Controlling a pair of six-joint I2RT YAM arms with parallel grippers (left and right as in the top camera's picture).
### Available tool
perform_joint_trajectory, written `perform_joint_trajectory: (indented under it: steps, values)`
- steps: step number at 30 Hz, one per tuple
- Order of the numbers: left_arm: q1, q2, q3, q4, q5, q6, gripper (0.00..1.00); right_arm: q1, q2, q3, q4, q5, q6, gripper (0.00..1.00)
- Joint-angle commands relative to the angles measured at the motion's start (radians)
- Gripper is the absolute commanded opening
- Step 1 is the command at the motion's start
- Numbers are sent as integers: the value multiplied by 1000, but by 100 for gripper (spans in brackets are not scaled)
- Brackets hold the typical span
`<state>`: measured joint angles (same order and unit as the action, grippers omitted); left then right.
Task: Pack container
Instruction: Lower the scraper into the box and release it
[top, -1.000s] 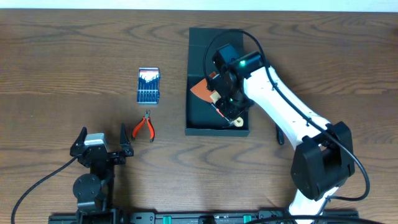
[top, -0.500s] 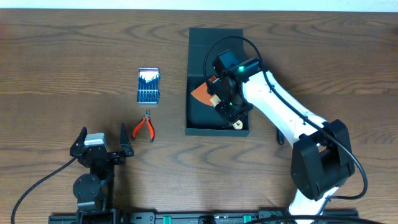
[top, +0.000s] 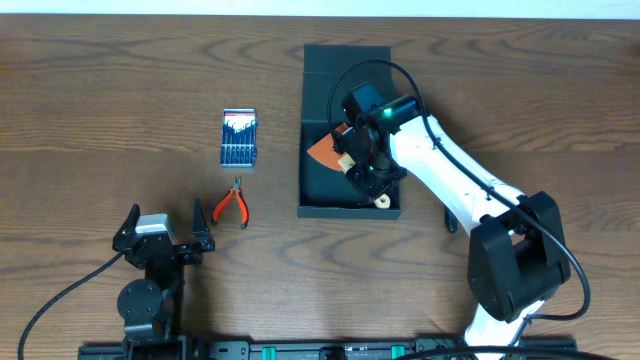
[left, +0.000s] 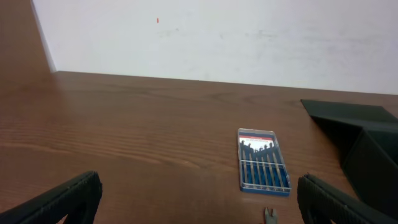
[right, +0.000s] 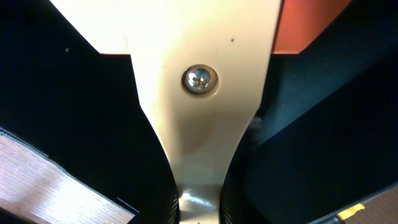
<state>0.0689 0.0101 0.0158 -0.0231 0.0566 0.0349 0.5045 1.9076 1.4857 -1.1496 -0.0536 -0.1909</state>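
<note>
The scraper's blade and handle already fit within the open container's sides, so I need to move my right gripper down toward the container's dark bottom and let go of the scraper there.
The container (top: 345, 70), a large dark box with its flap lid open at the far end, lies in the middle of the table. My right gripper (top: 366, 165) is inside it, shut on a scraper with a cream handle (right: 199, 124) and an orange blade (top: 322, 148). In the right wrist view the fingers (right: 199, 208) clamp the handle, with the dark box floor (right: 323, 124) around it. My left gripper (top: 163, 240) is open and empty near the front edge. The container's corner also shows in the left wrist view (left: 364, 134).
A small blue screwdriver-set case (top: 238, 137) (left: 263, 169) lies left of the container. Orange-handled pliers (top: 232, 203) lie in front of it, their tip showing in the left wrist view (left: 270, 214). A small dark object (top: 450, 216) lies by the right arm.
My right gripper has shifted slightly down and toward the front inside the container with the scraper. The left arm has not moved.
</note>
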Motion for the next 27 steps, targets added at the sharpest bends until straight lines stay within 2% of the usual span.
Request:
perform_joint_trajectory:
  steps: [1, 17, 18, 19, 20, 23, 27]
  values:
    - [-5, -6, -11, -40, 11, 17, 99, 8, -3, -7, 13, -11, 11, 3]
    - [-5, -6, -11, -40, 11, 17, 99, 7, 4, -109, 100, -11, 11, 8]
    - [-5, -6, -11, -40, 11, 17, 98, 8, 4, -110, 101, -11, 11, 17]
    - [-5, -6, -11, -40, 11, 17, 99, 8, 4, -111, 103, -11, 11, 32]
    - [-5, -6, -11, -40, 11, 17, 99, 8, 4, -112, 104, -11, 11, 40]
    - [-5, -6, -11, -40, 11, 17, 98, 8, 4, -112, 108, -11, 11, 49]
    - [-5, -6, -11, -40, 11, 17, 98, 8, 4, -112, 111, -11, 11, 52]
